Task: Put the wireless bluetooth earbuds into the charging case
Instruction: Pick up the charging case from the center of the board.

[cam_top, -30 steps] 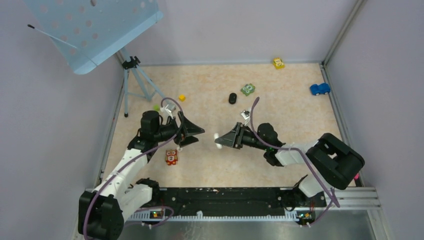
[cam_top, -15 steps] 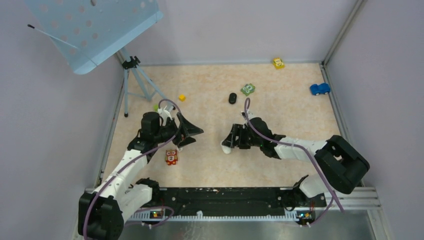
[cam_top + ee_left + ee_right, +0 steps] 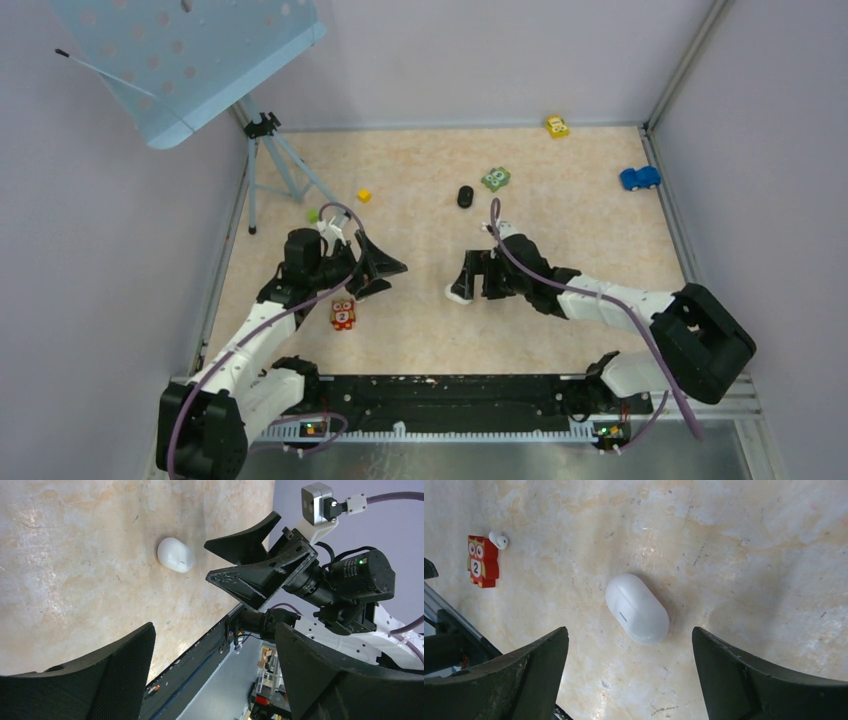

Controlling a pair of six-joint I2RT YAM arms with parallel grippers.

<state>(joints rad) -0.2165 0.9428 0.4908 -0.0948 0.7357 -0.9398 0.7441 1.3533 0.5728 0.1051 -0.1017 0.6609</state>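
Note:
The white charging case lies to the left gripper's right in the top view, so the left gripper will next move toward the right gripper and close on the case.
The white charging case [image 3: 637, 608] lies shut on the beige table, also visible in the overhead view [image 3: 458, 296] and the left wrist view [image 3: 175, 555]. My right gripper [image 3: 630, 630] hovers over it, open, fingers either side and clear of it; overhead, the right gripper [image 3: 475, 276] points down. One white earbud [image 3: 499, 539] rests on the table touching the top of a red owl block [image 3: 483, 561]. My left gripper [image 3: 395, 278] stands open and empty left of the case, its fingers [image 3: 125, 670] wide apart.
The owl block [image 3: 343, 314] sits below the left gripper. Farther back are a small black oval object [image 3: 465, 196], a green toy block [image 3: 496, 179], a yellow cube [image 3: 365, 195], a green cube [image 3: 313, 215], a yellow car [image 3: 557, 126] and a blue car [image 3: 640, 178]. A tripod [image 3: 270, 160] stands back left.
The right gripper swung from level to pointing down, opened, and let the white case go onto the table. The left arm barely shifted.

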